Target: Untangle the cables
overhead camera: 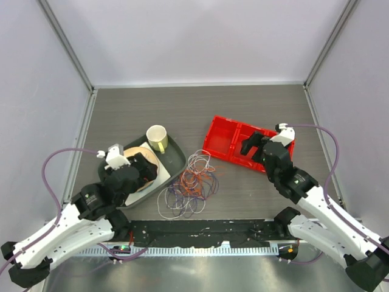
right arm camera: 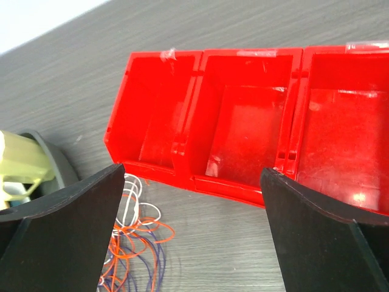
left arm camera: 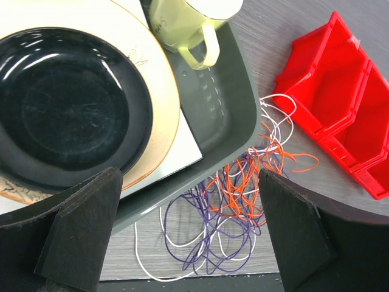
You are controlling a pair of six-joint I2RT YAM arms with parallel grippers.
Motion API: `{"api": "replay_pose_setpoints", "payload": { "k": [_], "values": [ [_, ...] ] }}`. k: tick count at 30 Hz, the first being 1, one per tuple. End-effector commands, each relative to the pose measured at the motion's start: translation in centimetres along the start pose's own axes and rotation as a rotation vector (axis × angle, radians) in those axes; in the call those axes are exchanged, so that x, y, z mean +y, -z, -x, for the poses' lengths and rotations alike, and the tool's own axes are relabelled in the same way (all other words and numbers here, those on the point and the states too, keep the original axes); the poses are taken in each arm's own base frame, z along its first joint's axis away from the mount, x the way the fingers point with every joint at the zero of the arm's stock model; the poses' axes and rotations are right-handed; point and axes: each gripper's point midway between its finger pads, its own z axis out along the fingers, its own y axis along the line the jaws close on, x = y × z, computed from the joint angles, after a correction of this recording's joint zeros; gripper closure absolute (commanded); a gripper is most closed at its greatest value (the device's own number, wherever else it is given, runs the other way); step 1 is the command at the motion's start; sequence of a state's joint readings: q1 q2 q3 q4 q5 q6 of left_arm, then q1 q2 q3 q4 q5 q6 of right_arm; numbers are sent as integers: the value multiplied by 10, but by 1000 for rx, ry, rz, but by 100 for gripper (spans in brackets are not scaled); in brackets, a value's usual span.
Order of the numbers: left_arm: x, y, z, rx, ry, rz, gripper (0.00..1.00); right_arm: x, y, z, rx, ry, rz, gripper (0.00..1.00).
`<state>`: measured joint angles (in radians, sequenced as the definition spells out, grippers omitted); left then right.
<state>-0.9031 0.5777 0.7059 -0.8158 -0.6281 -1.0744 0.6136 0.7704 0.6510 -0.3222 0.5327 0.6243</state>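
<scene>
The grey tray crowds the tangle, so my left gripper should move outward past the black bowl and down onto the tray's rim beside the mug.
The cables (overhead camera: 191,182) lie as a loose tangle of orange-red, purple and white wire on the table, between a grey tray and a red bin. In the left wrist view the cables (left arm camera: 243,201) spread just past the tray's corner; the right wrist view catches only the cables' (right arm camera: 130,231) edge at lower left. My left gripper (overhead camera: 143,170) hangs open above the tray, left of the tangle, with nothing between its fingers (left arm camera: 189,179). My right gripper (overhead camera: 254,146) is open and empty above the red bin's near edge (right arm camera: 191,173), right of the tangle.
The grey tray (overhead camera: 177,153) holds a pale yellow mug (overhead camera: 157,138), and a black bowl (left arm camera: 67,103) on a tan plate over a white sheet. The red bin (overhead camera: 228,139) has three compartments (right arm camera: 243,121). A black strip (overhead camera: 200,231) runs along the near edge.
</scene>
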Motion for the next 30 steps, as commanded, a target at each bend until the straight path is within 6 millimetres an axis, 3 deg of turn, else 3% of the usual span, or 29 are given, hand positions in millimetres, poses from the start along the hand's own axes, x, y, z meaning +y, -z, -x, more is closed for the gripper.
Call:
{"api": "replay_pose_setpoints", "payload": {
  "k": [1, 8, 14, 17, 20, 21, 23, 24, 25, 27, 28, 29, 30],
  "values": [
    [22, 6, 5, -39, 21, 62, 0, 17, 14, 27, -80, -21, 101, 0],
    [39, 9, 7, -55, 30, 141, 0, 17, 14, 23, -78, 9, 118, 0],
    [28, 2, 5, -45, 5, 123, 0, 13, 7, 14, -60, 9, 95, 0],
    [9, -6, 11, -62, -15, 88, 0, 14, 2, 11, -60, 4, 94, 0],
    [-28, -20, 13, -55, -82, 9, 0, 15, -4, 12, -69, -5, 75, 1],
    [-49, -22, 22, -75, -55, -42, 0, 16, -9, 9, -59, 4, 62, 1],
    [-63, -38, 17, -63, -108, -23, 0, 19, -15, 10, -56, 11, 54, 1],
    [-78, -41, 29, -83, -86, -40, 0, 22, -23, 5, -46, 20, 46, 1],
    [-85, -57, 15, -35, -130, -13, 0, 23, -27, 4, -46, 18, 39, 1],
    [-108, -67, 18, -18, -164, -29, 0, 31, -36, 6, -46, -1, 40, 1],
    [-110, -83, 4, 24, -207, 3, 0, 33, -45, -4, -16, 13, 28, 1],
    [-121, -89, 6, 29, -214, 6, 0, 40, -49, 1, -22, 7, 32, 1],
    [-118, -96, 2, 47, -239, 38, 0, 42, -53, 1, -21, 1, 23, 2]
  ]
}}
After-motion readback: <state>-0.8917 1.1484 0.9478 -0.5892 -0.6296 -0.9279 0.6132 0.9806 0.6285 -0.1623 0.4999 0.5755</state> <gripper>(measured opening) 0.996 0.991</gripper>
